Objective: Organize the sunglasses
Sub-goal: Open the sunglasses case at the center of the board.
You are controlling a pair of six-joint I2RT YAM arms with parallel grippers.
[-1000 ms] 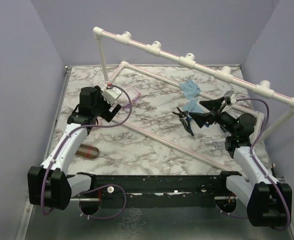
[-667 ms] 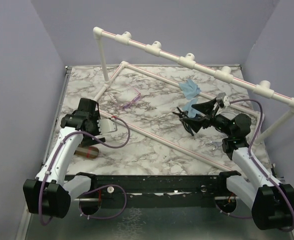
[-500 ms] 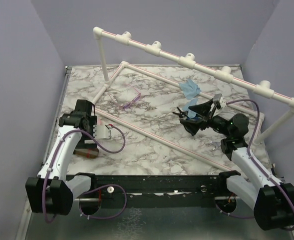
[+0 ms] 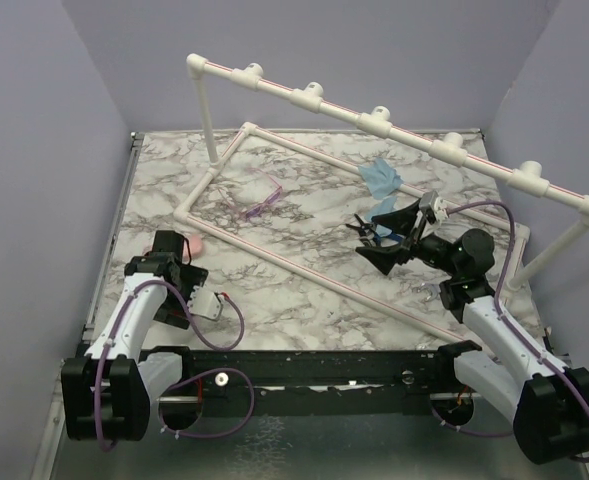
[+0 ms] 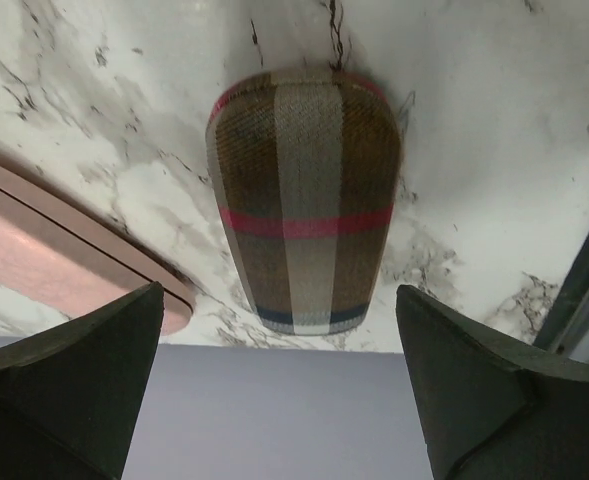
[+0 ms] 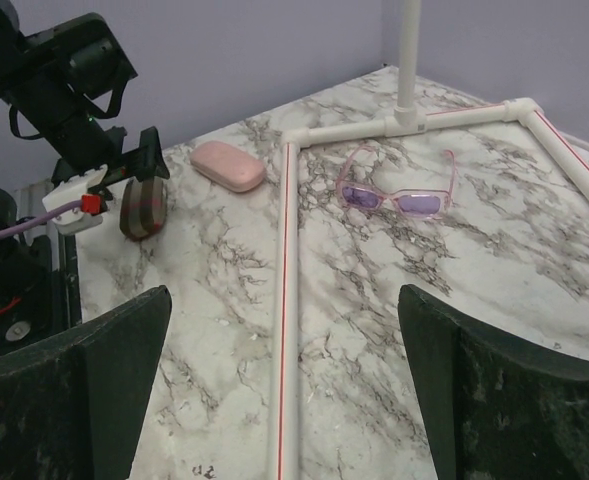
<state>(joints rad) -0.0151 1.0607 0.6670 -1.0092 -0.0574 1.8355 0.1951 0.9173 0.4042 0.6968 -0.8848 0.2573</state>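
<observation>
The left gripper should next come down over the middle of the brown plaid case (image 5: 304,200), with one finger down each long side, since the case is below the gripper's open fingers.
The pink-purple sunglasses (image 4: 262,197) (image 6: 399,190) lie unfolded on the marble inside the pipe frame's far left corner, with no gripper near them. A small pale frame (image 4: 434,292) beside my right arm may be the blue pair, but it is too small to tell. My left gripper (image 5: 279,400) is open low at the near left, with the brown plaid case (image 5: 304,200) (image 6: 144,208) lying just ahead of its fingers, untouched. My right gripper (image 6: 284,400) (image 4: 386,240) is open and empty above a floor pipe (image 6: 286,330), pointing left.
A pink case (image 4: 196,245) (image 6: 229,165) lies next to the plaid one. Black pliers (image 4: 366,230) and a blue cloth (image 4: 382,178) lie beyond the right gripper. A white pipe rack (image 4: 374,120) spans the back. The purple walls stand close on both sides.
My left arm has drawn back from beside the pink sunglasses to the near left, down over the plaid case. The pink case now shows. My right gripper has edged left.
</observation>
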